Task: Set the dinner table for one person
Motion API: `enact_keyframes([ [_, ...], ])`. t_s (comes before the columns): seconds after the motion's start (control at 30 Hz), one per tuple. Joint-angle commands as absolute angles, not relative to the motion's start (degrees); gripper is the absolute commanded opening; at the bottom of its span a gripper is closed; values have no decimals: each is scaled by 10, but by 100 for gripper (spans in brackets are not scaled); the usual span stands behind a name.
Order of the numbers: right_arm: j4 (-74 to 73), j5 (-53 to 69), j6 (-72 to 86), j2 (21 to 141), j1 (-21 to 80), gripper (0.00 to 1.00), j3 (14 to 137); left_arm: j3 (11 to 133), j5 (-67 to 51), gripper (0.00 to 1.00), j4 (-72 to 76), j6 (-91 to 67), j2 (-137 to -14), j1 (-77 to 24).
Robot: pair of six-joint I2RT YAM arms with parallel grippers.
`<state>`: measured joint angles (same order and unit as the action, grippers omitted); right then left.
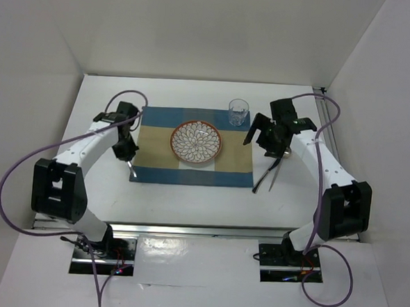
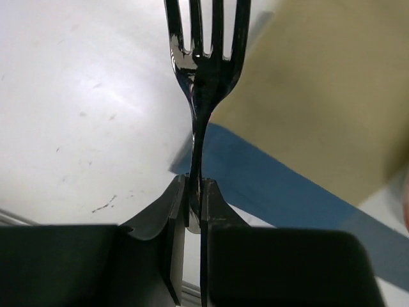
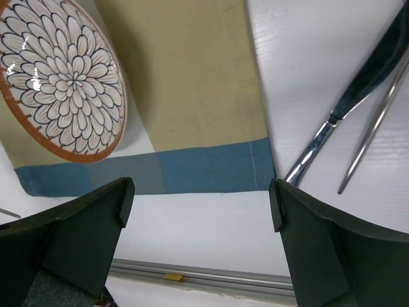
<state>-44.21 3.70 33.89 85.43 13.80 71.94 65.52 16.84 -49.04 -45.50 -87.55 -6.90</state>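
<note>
Next, my left gripper shifts to the right in the top view and down, releasing the fork beside the plate (image 1: 196, 142), because the placemat's tan part there lies bare.
The white dinner table (image 1: 188, 201) carries a blue-and-tan checked placemat (image 1: 195, 147) with a flower-patterned plate (image 1: 196, 142) on it. A clear glass (image 1: 238, 112) stands at the mat's far right corner. My left gripper (image 1: 127, 146) is shut on a dark metal fork (image 2: 203, 83), held just off the mat's left edge above the table; its tines point away from the camera. My right gripper (image 1: 272, 138) is open and empty above the mat's right edge. A knife (image 3: 345, 109) and a thin utensil (image 3: 374, 128) lie on the table right of the mat.
A metal rail (image 1: 193, 229) runs along the table's near edge, also showing in the right wrist view (image 3: 204, 275). White walls enclose the table at the back and sides. The arm bases stand below the rail.
</note>
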Motion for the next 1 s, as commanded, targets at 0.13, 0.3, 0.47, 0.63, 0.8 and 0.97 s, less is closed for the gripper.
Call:
enact_keyframes([
  [0.13,-476,19,326,840,106,100,730,853,166,0,-555,-346,-1047,-152],
  [0.3,-492,7,318,827,86,94,710,939,187,0,-583,-334,-1147,-175],
  [0.47,-481,0,331,797,53,88,631,1003,197,0,-592,-321,-1215,-175],
  [0.63,-447,0,343,804,53,77,589,1022,183,0,-592,-321,-1251,-175],
  [0.8,-416,0,343,842,47,68,578,1027,167,40,-587,-321,-1258,-175],
  [0.97,-390,7,344,875,47,58,573,1027,156,62,-592,-327,-1227,-175],
])
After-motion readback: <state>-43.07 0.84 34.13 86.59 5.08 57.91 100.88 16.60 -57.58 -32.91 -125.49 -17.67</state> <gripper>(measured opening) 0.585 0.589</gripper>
